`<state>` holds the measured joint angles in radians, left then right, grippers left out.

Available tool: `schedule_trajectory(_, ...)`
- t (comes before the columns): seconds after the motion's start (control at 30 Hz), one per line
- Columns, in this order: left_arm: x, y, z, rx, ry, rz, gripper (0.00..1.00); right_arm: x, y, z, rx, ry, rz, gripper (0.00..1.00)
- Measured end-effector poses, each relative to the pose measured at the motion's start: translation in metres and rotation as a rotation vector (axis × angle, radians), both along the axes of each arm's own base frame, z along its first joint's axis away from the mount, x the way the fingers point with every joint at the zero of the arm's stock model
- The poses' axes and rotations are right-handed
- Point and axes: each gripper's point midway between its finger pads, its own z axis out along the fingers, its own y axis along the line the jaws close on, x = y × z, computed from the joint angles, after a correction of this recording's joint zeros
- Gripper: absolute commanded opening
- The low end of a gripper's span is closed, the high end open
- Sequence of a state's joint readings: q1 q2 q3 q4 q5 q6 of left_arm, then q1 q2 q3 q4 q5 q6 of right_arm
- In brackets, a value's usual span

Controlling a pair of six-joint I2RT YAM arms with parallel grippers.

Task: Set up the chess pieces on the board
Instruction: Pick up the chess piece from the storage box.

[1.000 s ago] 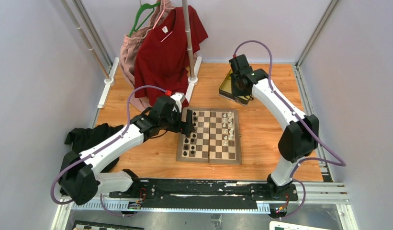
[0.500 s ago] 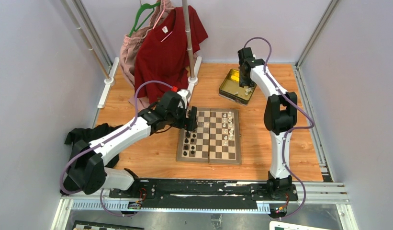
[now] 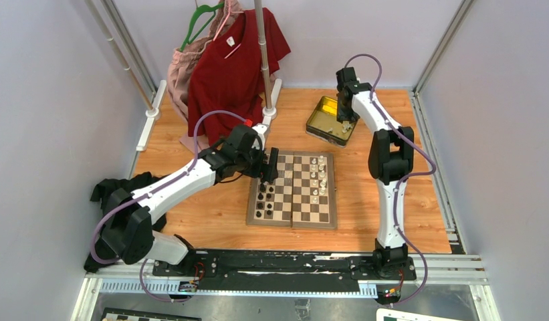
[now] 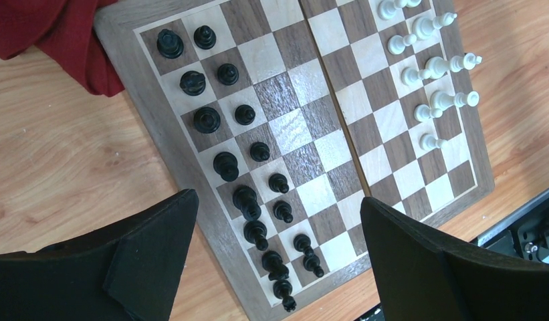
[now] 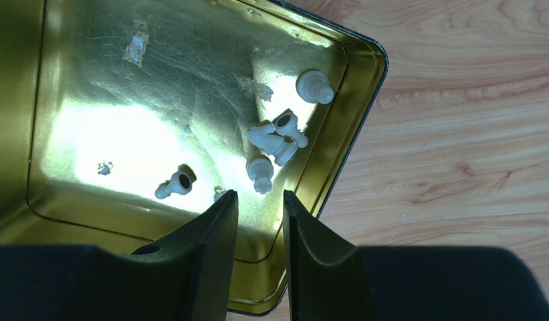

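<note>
The right gripper moves down into the gold tin [image 5: 124,80] next, its fingers astride the white crown-topped chess piece's head [image 5: 261,183], since that piece stands upright below them.
The board [image 3: 291,224] lies mid-table; in the left wrist view the board [image 4: 291,127] fills the frame. Several white chess pieces [image 3: 318,178] stand in its right columns, the same chess pieces [image 4: 432,67] showing at upper right of the left wrist view. More white chess pieces [image 5: 278,137] lie loose in the gold tin [image 5: 124,80]. My right gripper [image 5: 260,197] hovers over the tin's right side, open by a narrow gap with nothing between its fingers. My left gripper [image 4: 278,198] hangs wide open above the board's left edge, holding nothing.
Black chess figures [image 4: 251,150] fill two columns on the board's left side. The gold tin [image 3: 325,122] sits behind the board at the right. A red shirt [image 3: 235,67] hangs on a rack behind the board. A black cloth [image 3: 124,190] lies at the left.
My right arm has swung from over the tin's middle to above its back right. My left gripper has slid right, over the board's far left corner.
</note>
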<state>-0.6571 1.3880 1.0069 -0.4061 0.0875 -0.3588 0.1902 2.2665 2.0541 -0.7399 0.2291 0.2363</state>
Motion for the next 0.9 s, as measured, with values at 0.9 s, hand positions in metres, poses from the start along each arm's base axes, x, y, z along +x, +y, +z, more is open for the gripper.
schedule_trajectory(0.9,-0.006,0.003,-0.012,0.007,0.033,0.011,0.98,0.005,-0.004,-0.030,0.043,0.034,-0.001,0.27)
